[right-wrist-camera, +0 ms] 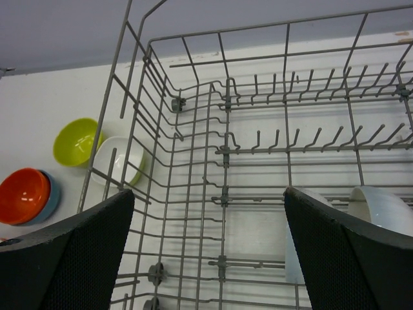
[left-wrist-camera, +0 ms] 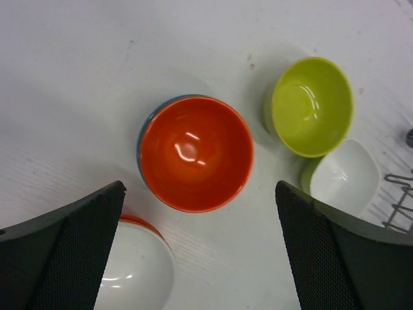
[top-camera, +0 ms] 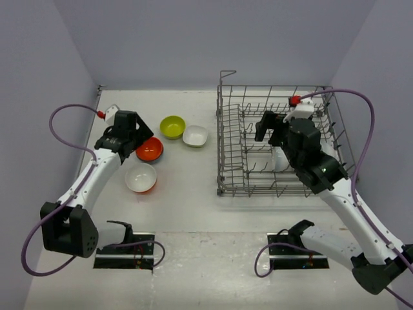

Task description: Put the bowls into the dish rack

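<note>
My left gripper lowers and shifts to the left in the wrist view next, onto the near rim of the orange bowl, since that bowl nests atop the blue bowl (left-wrist-camera: 143,129).
My left gripper (top-camera: 133,134) is open and empty, hovering over the bowls on the table (top-camera: 187,187). In the left wrist view it (left-wrist-camera: 200,258) hangs just short of the orange bowl (left-wrist-camera: 195,153), which sits nested in the blue bowl (left-wrist-camera: 143,129). The yellow-green bowl (left-wrist-camera: 312,106), the white squarish bowl (left-wrist-camera: 345,177) and the orange bowl with white inside (left-wrist-camera: 135,268) lie around it. My right gripper (right-wrist-camera: 210,258) is open and empty high above the dish rack (right-wrist-camera: 222,152), left of a white round bowl (right-wrist-camera: 381,206) standing on edge among the tines.
The dish rack (top-camera: 229,139) stands at the right half of the table; its tall left wall faces the bowls. The bowls cluster left of centre: orange (top-camera: 150,150), yellow-green (top-camera: 172,126), white squarish (top-camera: 195,135), orange with white inside (top-camera: 141,177). Walls close in at the left, back and right.
</note>
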{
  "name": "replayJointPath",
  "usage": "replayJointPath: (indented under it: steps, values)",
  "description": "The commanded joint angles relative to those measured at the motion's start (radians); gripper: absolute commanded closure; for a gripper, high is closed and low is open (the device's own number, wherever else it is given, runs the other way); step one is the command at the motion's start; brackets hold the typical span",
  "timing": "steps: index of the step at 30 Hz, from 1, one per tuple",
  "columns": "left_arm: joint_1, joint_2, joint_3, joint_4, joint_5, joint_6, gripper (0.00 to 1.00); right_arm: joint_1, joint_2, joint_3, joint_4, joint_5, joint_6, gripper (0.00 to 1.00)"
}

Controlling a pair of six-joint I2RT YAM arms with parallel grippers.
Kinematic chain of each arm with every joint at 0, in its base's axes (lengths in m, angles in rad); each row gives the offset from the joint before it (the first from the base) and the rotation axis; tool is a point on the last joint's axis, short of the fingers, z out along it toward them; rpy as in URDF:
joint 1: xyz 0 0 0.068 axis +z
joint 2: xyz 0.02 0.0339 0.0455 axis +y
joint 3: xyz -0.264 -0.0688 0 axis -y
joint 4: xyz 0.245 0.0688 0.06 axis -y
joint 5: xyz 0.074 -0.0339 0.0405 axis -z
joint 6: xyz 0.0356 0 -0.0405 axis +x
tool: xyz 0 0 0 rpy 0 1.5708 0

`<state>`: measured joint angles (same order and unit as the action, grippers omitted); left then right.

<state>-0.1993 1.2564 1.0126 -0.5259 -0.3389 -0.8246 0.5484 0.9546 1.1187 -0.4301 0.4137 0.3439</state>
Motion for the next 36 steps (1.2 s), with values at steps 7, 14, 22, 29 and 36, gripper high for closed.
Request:
replayJointPath:
  steps: [7,14,22,29,36]
  values:
    - [0.087,0.24,0.001,0.075,0.051,0.196,0.13,-0.004,0.033,-0.014,-0.009,-0.006,0.015,0.01]
    - [0.089,0.34,0.015,0.058,0.035,0.17,0.35,-0.004,0.05,-0.008,-0.025,0.023,0.01,0.01]
    - [0.089,0.313,0.018,0.04,-0.002,0.163,0.44,-0.004,0.075,-0.007,-0.032,0.043,0.0,0.01]
    - [0.089,0.331,0.046,0.015,-0.025,0.159,0.69,-0.004,0.098,0.004,-0.047,0.066,-0.002,0.01]
    - [0.089,0.276,0.06,0.007,-0.023,0.16,0.99,-0.004,0.121,0.015,-0.067,0.063,0.001,0.01]
